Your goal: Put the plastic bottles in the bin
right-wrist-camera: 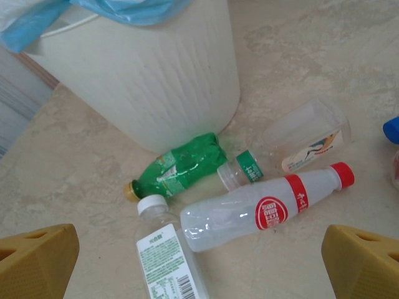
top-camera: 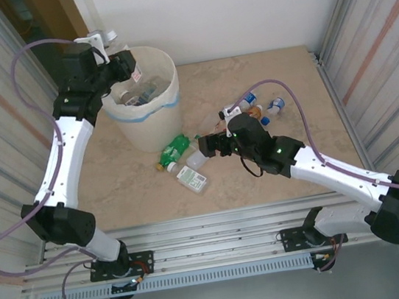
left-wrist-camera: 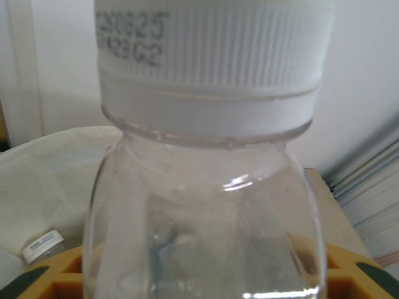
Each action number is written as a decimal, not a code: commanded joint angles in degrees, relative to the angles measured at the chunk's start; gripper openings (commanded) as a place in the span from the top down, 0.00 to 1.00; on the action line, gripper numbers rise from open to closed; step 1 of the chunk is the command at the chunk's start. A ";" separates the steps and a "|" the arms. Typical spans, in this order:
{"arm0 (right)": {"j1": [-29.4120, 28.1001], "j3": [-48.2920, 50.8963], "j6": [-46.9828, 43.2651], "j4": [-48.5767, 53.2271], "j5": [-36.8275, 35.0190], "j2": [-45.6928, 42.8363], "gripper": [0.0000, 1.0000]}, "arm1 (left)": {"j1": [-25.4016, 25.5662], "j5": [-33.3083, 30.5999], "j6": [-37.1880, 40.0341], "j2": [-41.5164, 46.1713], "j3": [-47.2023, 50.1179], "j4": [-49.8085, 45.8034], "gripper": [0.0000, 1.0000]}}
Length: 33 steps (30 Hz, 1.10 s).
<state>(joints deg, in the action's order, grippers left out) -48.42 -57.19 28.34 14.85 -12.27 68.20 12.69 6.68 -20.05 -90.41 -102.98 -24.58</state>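
The left gripper lowers a little toward the bottles inside next and releases the clear plastic bottle (left-wrist-camera: pixel 206 187), as the bin's lined opening (left-wrist-camera: pixel 47 187) opens below it.
My left gripper (top-camera: pixel 131 68) hangs over the bin (top-camera: pixel 152 119) and is shut on a clear plastic bottle (left-wrist-camera: pixel 206 187) with a white ribbed cap; its yellow fingers (left-wrist-camera: pixel 53 277) flank the bottle. Other bottles (top-camera: pixel 136 95) lie inside the lined bin. My right gripper (right-wrist-camera: pixel 199 261) stands open above the table with nothing between its fingers. Below it lie a crushed green bottle (right-wrist-camera: pixel 181 168), a clear red-capped bottle (right-wrist-camera: pixel 262 208), a white-capped bottle with a green-and-white label (right-wrist-camera: pixel 165 255), and a clear capless one (right-wrist-camera: pixel 305 137). Blue-capped bottles (top-camera: pixel 264 103) lie behind the right arm.
The bin's cream wall (right-wrist-camera: pixel 143 81) stands just beyond the green bottle. Corrugated metal walls (top-camera: pixel 373 36) close both sides of the beige table (top-camera: pixel 263 178). A white wall stands behind the bin. A metal rail (top-camera: pixel 217 225) runs along the near edge.
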 commanded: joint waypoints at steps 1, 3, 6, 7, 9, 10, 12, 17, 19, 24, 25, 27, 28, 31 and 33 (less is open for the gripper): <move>-0.51 -2.05 1.92 1.67 -1.44 0.58 0.02 | -0.60 -3.21 2.29 -0.67 -2.88 -0.77 1.00; -0.44 -1.98 2.00 1.88 -1.35 0.55 0.02 | -0.65 -4.07 2.76 -1.39 -2.93 -1.13 1.00; -0.44 -2.00 2.12 2.02 -1.35 0.60 0.02 | -0.73 -4.82 3.00 -2.33 -2.93 -1.58 0.99; -0.47 -2.05 2.14 2.03 -1.31 0.76 0.02 | -0.73 -4.92 3.00 -2.56 -2.93 -1.62 0.99; -0.45 -2.05 2.17 2.17 -1.18 0.87 0.02 | -0.73 -5.17 3.10 -3.10 -2.97 -1.65 0.96; -0.44 -2.10 2.18 2.18 -1.17 0.96 0.02 | -0.73 -5.19 3.16 -3.34 -3.02 -1.68 0.94; -0.50 -2.09 2.19 2.13 -1.03 1.13 0.02 | -0.73 -5.18 3.20 -3.83 -3.15 -1.75 0.91; -0.47 -2.04 2.31 2.27 -1.08 1.23 0.02 | -0.74 -5.03 3.25 -4.68 -2.94 -1.93 0.81; -0.45 -2.04 2.25 2.31 -0.92 1.46 0.02 | -0.74 -4.75 3.16 -4.90 -2.78 -1.92 0.70; -0.59 -2.44 2.08 3.11 0.55 2.57 0.02 | -0.73 -3.91 3.00 -4.65 -2.45 -1.91 0.40; -0.60 -2.52 1.98 3.32 0.97 2.87 0.01 | -0.73 -3.84 2.98 -4.54 -2.42 -1.96 0.36; -0.70 -3.00 1.60 4.00 1.84 3.72 0.00 | -0.73 -3.64 3.00 -4.08 -2.38 -1.91 0.30; -0.77 -3.24 1.53 4.47 2.10 4.22 0.00 | -0.76 -3.60 3.00 -3.87 -2.35 -1.96 0.28; -1.12 -3.93 1.11 5.84 3.22 5.69 0.02 | -0.73 -3.47 2.87 -2.99 -2.21 -2.00 0.23; -1.41 -4.30 0.82 6.69 4.45 6.91 0.03 | -0.73 -3.18 2.62 -2.18 -1.90 -2.10 0.20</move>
<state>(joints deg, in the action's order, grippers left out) -49.21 -59.31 29.54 19.03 -10.00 73.63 12.32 2.92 -17.78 -95.33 -103.94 -27.27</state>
